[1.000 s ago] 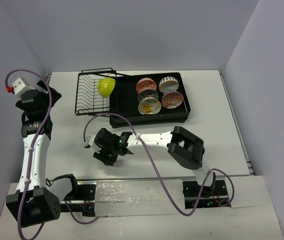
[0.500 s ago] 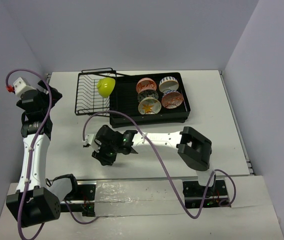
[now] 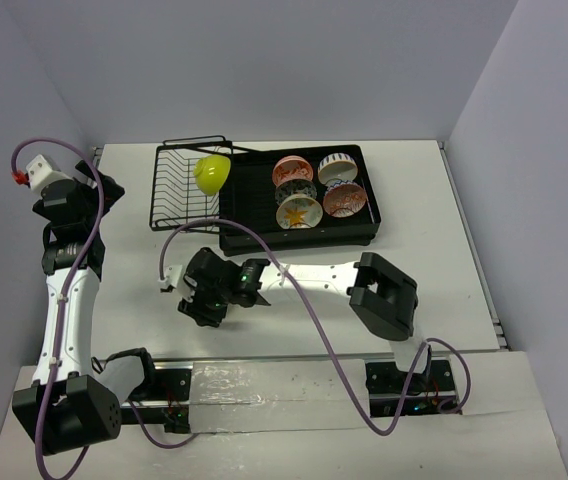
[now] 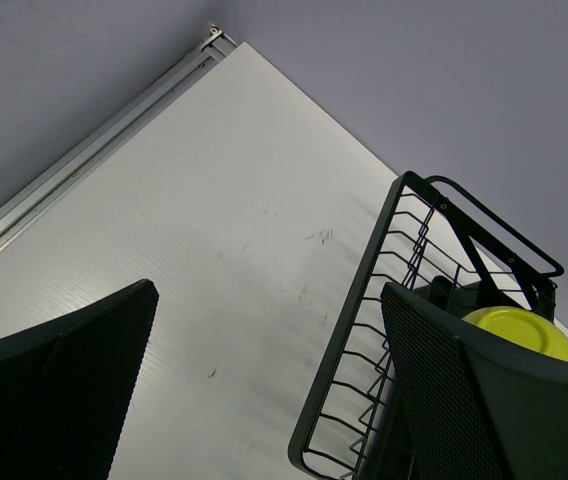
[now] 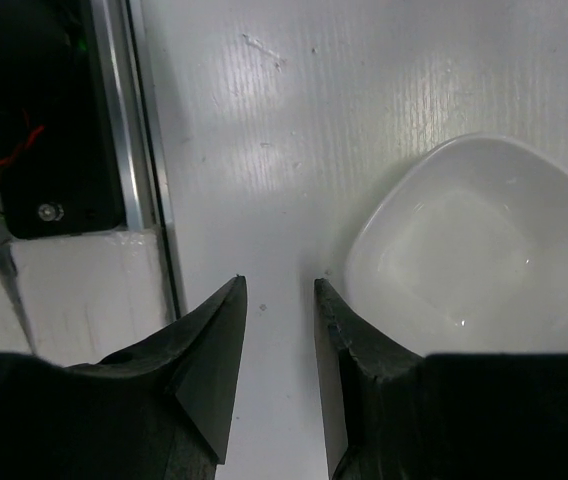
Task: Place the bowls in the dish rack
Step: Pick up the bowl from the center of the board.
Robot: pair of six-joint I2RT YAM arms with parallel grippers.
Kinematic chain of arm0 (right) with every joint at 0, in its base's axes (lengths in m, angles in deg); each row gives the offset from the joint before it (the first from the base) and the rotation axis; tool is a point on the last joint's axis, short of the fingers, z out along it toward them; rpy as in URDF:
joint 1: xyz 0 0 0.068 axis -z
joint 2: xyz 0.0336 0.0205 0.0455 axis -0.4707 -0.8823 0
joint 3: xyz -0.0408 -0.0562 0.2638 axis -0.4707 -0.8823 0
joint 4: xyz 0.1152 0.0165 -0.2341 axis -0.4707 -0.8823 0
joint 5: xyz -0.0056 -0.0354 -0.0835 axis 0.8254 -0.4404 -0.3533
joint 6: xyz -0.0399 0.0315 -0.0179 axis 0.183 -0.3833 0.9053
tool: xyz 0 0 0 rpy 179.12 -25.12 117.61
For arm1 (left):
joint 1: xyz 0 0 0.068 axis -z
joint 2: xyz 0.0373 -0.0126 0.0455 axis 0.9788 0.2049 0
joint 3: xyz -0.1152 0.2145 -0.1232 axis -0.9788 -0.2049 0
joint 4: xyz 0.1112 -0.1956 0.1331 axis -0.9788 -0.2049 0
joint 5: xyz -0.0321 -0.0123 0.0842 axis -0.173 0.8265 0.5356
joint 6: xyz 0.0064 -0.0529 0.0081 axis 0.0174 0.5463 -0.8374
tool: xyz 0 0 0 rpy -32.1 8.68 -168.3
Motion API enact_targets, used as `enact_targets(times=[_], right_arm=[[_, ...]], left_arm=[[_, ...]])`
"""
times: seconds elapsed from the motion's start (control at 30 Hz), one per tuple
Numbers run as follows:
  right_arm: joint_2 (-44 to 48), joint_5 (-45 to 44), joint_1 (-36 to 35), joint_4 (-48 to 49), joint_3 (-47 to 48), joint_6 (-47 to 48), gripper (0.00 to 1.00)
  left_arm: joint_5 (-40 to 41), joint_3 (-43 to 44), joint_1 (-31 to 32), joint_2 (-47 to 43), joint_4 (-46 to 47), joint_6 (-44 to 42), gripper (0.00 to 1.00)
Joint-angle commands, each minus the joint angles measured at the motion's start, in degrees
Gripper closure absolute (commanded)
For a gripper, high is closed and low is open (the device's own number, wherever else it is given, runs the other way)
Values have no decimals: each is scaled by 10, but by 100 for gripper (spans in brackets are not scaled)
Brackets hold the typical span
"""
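My right gripper shifts outward and down next until its fingers straddle the pale bowl's near rim (image 5: 351,272), since that rim still stands just outside them.
The black dish rack (image 3: 356,232) stands at the back of the table, with its wire basket (image 3: 176,190) on the left side. A lime green bowl (image 3: 212,172) leans on edge in the basket and also shows in the left wrist view (image 4: 519,330). Several patterned bowls stand in the tray, among them a white one with an orange leaf (image 3: 299,211) and a red-orange one (image 3: 344,200). A plain pale bowl (image 5: 479,245) lies on the table just outside my right finger. My right gripper (image 3: 202,296) (image 5: 279,290) is open with only table between its fingers. My left gripper (image 3: 104,190) (image 4: 269,300) is wide open and empty, left of the basket (image 4: 364,330).
The arms' mounting rail (image 3: 264,375) with purple cables runs along the near edge, and its metal strip (image 5: 129,150) shows left of my right fingers. Walls close in the table at the back and both sides. A metal edge strip (image 4: 84,160) borders the table's left side.
My right arm has risen a little, and its jaws have parted slightly. The left arm and the bowls in the rack have not moved.
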Motion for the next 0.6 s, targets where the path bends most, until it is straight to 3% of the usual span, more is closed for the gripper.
enact_targets(times=[0.0, 0.57], right_arm=[[-16, -16, -3, -4, 24, 17, 59], [-30, -34, 12, -1, 28, 35, 58]], left_arm=[[-7, 1, -3, -8, 21, 0, 1], [-18, 4, -3, 2, 20, 0, 1]])
